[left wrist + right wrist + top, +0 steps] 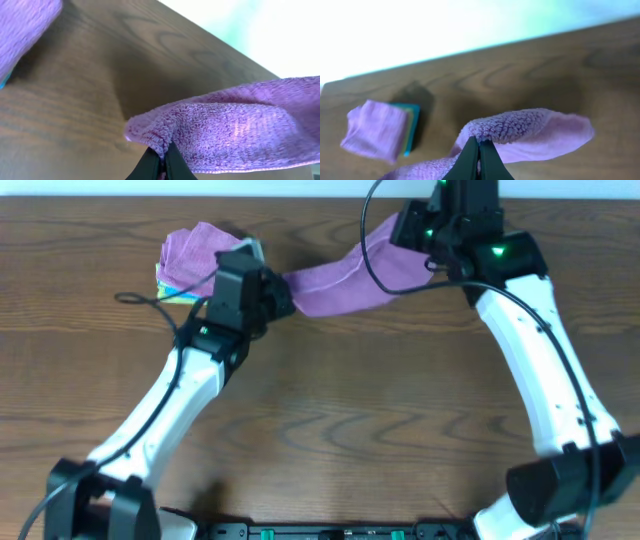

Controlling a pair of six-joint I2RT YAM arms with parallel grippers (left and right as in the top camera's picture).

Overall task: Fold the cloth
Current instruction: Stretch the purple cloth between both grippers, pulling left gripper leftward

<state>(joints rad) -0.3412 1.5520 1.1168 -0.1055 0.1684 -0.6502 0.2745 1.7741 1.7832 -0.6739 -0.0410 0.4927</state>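
Observation:
The clear area of bare wood between my arms lets the cloth spread flat, so next my right gripper needs to draw back and down there and release the cloth.
A purple terry cloth (340,280) hangs stretched between my two grippers above the wooden table (330,420). My left gripper (282,292) is shut on its left end; the left wrist view shows the jaws (162,156) pinching a bunched corner of the cloth (235,130). My right gripper (405,228) is shut on its right end; the right wrist view shows the jaws (479,146) clamped on a fold of the cloth (530,127), whose loose end droops to the right.
A stack of folded cloths (190,262), purple on top with teal and yellow edges beneath, lies at the far left of the table; it also shows in the right wrist view (380,130). A black cable (135,298) on my left arm loops near it.

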